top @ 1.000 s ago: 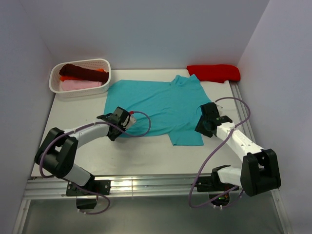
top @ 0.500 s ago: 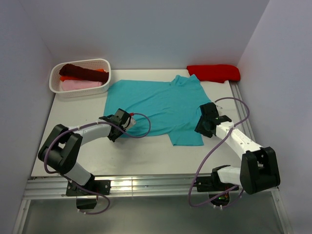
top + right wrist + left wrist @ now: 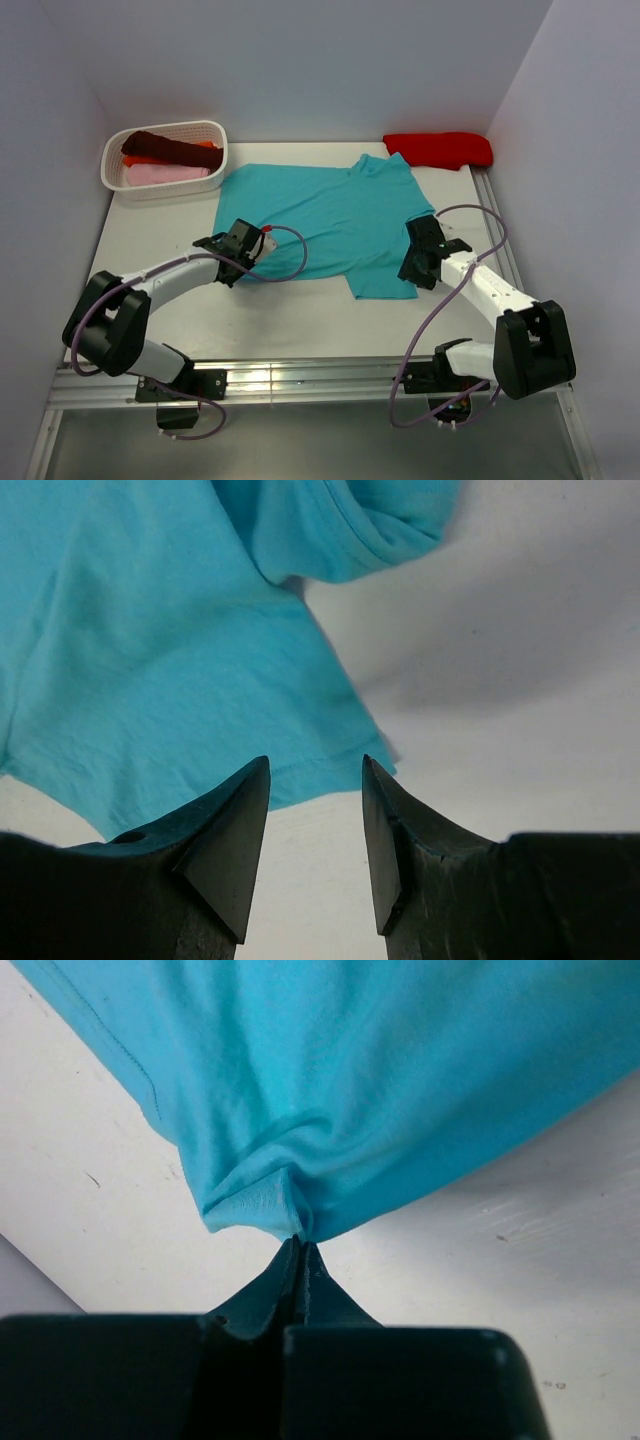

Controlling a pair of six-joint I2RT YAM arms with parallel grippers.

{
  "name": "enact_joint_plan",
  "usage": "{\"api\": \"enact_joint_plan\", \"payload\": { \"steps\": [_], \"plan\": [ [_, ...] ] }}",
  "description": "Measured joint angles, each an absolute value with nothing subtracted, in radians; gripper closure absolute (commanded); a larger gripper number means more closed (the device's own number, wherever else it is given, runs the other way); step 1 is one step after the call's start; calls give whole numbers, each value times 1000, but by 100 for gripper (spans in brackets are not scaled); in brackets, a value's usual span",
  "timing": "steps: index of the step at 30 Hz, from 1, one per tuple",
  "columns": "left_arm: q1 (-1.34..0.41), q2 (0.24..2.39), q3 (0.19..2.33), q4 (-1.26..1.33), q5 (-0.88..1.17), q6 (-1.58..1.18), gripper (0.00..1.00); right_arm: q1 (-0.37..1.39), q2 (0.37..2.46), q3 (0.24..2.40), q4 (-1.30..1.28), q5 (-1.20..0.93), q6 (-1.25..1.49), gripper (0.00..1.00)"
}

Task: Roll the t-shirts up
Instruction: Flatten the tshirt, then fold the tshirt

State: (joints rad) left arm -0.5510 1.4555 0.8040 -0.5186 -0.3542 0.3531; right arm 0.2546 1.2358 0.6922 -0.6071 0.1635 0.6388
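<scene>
My right gripper is open, and the shirt's near corner [image 3: 348, 774] lies flat just beyond its fingers. It will next go down onto that corner and close on the teal hem there.
A teal t-shirt [image 3: 330, 215] lies spread flat on the white table. My left gripper [image 3: 250, 262] sits at the shirt's near left corner. In the left wrist view its tips [image 3: 300, 1242] are shut on a puckered fold of the teal cloth [image 3: 380, 1080]. My right gripper [image 3: 411, 272] hovers at the near right corner of the shirt. The right wrist view shows it [image 3: 315, 770] open, with bare table between the fingers and the teal hem [image 3: 150, 660] just beyond the tips.
A white basket [image 3: 215, 135] at the back left holds rolled maroon [image 3: 165, 147], pink [image 3: 165, 174] and orange shirts. A folded red t-shirt [image 3: 440, 148] lies at the back right. Walls close in on the left, back and right.
My left gripper has closed on the shirt's near left corner and bunched the cloth there. The right gripper has edged slightly towards the near right corner and stays open.
</scene>
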Motion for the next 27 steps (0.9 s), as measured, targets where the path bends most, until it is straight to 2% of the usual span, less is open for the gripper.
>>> {"api": "enact_joint_plan", "payload": {
  "steps": [8, 17, 19, 20, 21, 27],
  "plan": [
    [-551, 1431, 804, -541, -345, 354, 100, 266, 1245, 692, -673, 176, 682, 50],
    [-542, 1398, 804, -548, -329, 358, 100, 275, 1349, 661, -654, 171, 745, 53],
    [-542, 1391, 804, -550, -328, 361, 100, 279, 1353, 660, -639, 165, 754, 67],
    [-540, 1388, 804, -551, -326, 361, 100, 281, 1357, 660, -630, 160, 760, 80],
    [-537, 1384, 804, -551, -324, 362, 100, 283, 1359, 659, -619, 155, 764, 98],
    [-519, 1359, 804, -557, -311, 370, 100, 296, 1302, 610, -554, 149, 797, 100]
  ]
}}
